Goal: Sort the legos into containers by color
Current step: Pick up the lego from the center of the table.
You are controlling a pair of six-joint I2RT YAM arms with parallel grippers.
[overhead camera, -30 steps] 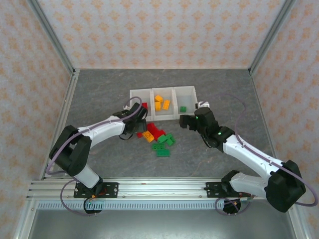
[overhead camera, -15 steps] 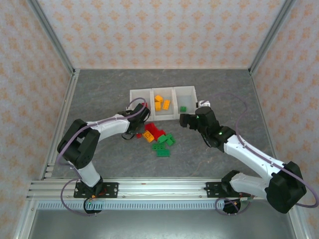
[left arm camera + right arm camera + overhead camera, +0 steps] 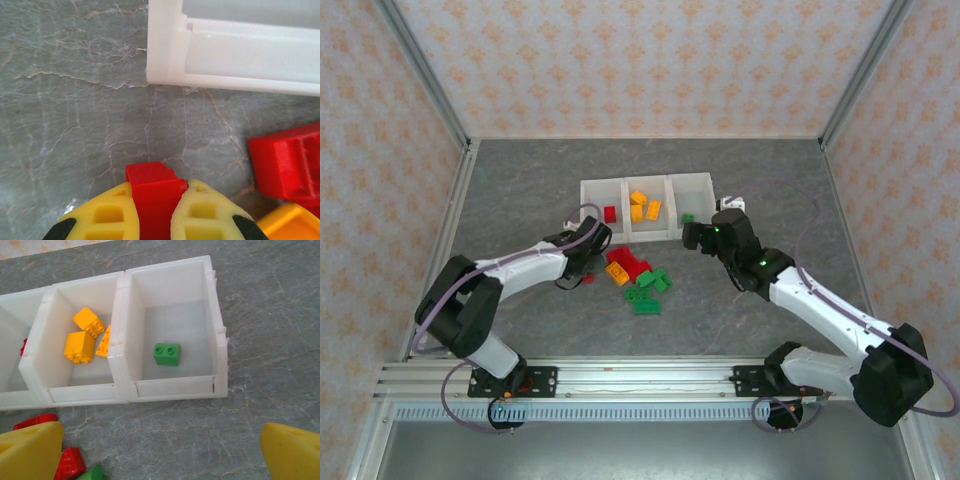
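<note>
Next, my left gripper lifts and goes outward over the red lego's bin (image 3: 605, 202) (image 3: 252, 12) to release the small red lego, since that bin stands outward of the fingers.
My left gripper (image 3: 156, 189) is shut on a small red lego (image 3: 151, 186), low over the grey table just in front of the containers' left corner (image 3: 172, 60). From above, that left gripper (image 3: 588, 272) sits left of the loose pile of red (image 3: 626, 259), orange (image 3: 617, 272) and green (image 3: 649, 281) legos. The containers (image 3: 650, 238) hold a red lego (image 3: 610, 213) on the left, orange legos (image 3: 642, 206) in the middle and a green lego (image 3: 167, 354) on the right. My right gripper (image 3: 160, 440) hangs open and empty in front of the right bin (image 3: 172, 387).
Another red lego (image 3: 287, 162) and an orange one (image 3: 292, 225) lie close to the right of my left fingers. One green lego (image 3: 646, 305) lies nearest the arms. Metal frame posts and patterned walls close in the table's sides and back.
The left gripper came down at the pile's left side and shut on the small red lego. The right gripper edged slightly toward the bins, staying open.
</note>
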